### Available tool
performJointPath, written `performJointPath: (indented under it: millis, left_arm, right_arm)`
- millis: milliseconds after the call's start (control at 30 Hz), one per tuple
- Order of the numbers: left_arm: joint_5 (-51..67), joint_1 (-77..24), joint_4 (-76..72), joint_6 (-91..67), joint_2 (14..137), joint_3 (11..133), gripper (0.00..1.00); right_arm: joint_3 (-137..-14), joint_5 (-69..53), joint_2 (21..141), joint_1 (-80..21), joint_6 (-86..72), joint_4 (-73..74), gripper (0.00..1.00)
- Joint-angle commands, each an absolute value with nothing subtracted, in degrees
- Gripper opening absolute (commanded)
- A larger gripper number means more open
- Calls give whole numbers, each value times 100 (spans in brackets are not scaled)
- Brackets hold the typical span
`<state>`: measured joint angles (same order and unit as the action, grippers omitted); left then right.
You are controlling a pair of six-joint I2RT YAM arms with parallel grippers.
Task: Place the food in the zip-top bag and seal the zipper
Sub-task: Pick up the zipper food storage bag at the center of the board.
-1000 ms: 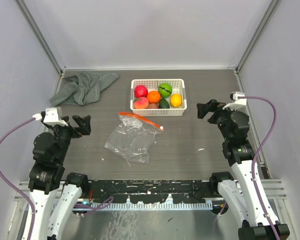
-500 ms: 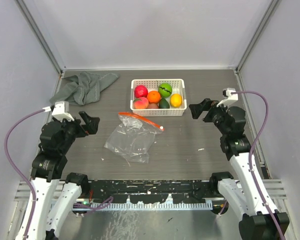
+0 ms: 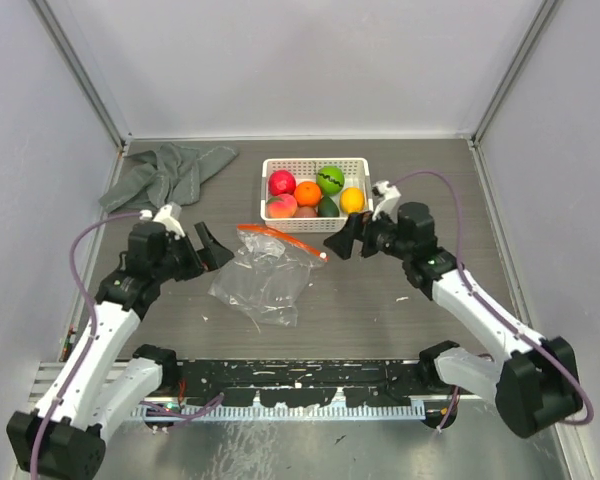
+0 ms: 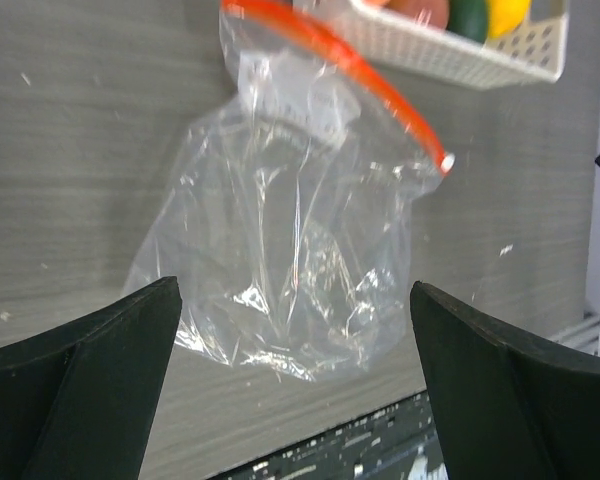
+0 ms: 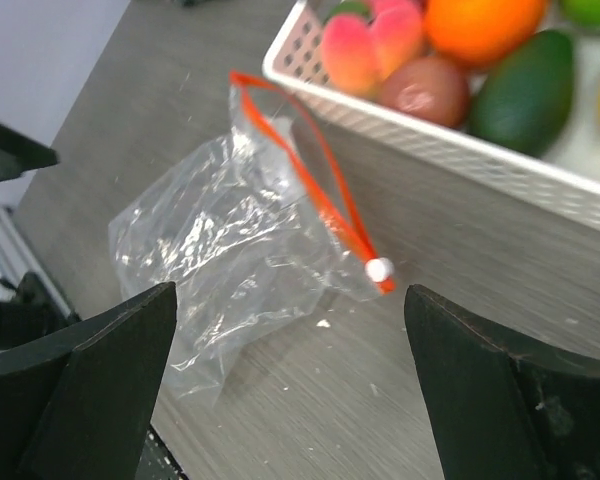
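Observation:
I should next move my right gripper down and to the left in the top view, onto the near side of the zipper by the slider, because the zipper's sides part there.
The clear zip-top bag (image 3: 263, 279) lies crumpled on the table's middle, also in the left wrist view (image 4: 290, 240) and the right wrist view (image 5: 230, 250). Its orange-red zipper (image 3: 278, 238) runs along the far edge and ends in a white slider (image 5: 379, 268). The toy fruits (image 3: 308, 192) sit in the white lattice basket (image 3: 316, 224). My left gripper (image 3: 212, 247) is open and empty just left of the bag. My right gripper (image 3: 342, 245) is open and empty just right of the slider end.
A grey cloth (image 3: 167, 174) lies at the back left. Grey walls close in the table on three sides. The black rail with the arm bases (image 3: 310, 378) runs along the near edge.
Both arms have swung inward toward the bag. The left gripper moved right to the bag's left side and the right gripper moved left to the zipper's slider end. The bag has not moved.

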<state>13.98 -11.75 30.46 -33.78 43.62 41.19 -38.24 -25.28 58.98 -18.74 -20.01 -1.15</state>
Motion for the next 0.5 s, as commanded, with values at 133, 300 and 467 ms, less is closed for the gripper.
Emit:
performJointPath:
  millis: [133,300,467]
  left_arm:
    - [961,-2228,2208,-3853,4932,3739,99]
    - [711,-2431,1928,-3928,5147,3543,100]
    - [575,-2513,1843,-3904,5347,3406,100]
  right_arm:
    - [-4212,-2683,7259,-2872,-1717,-1167,97]
    - [-4606,-2690,8067,-3038,-1485,-1377,92]
    - [-4901,-2620,8734,-3050,-1333,-1700,81]
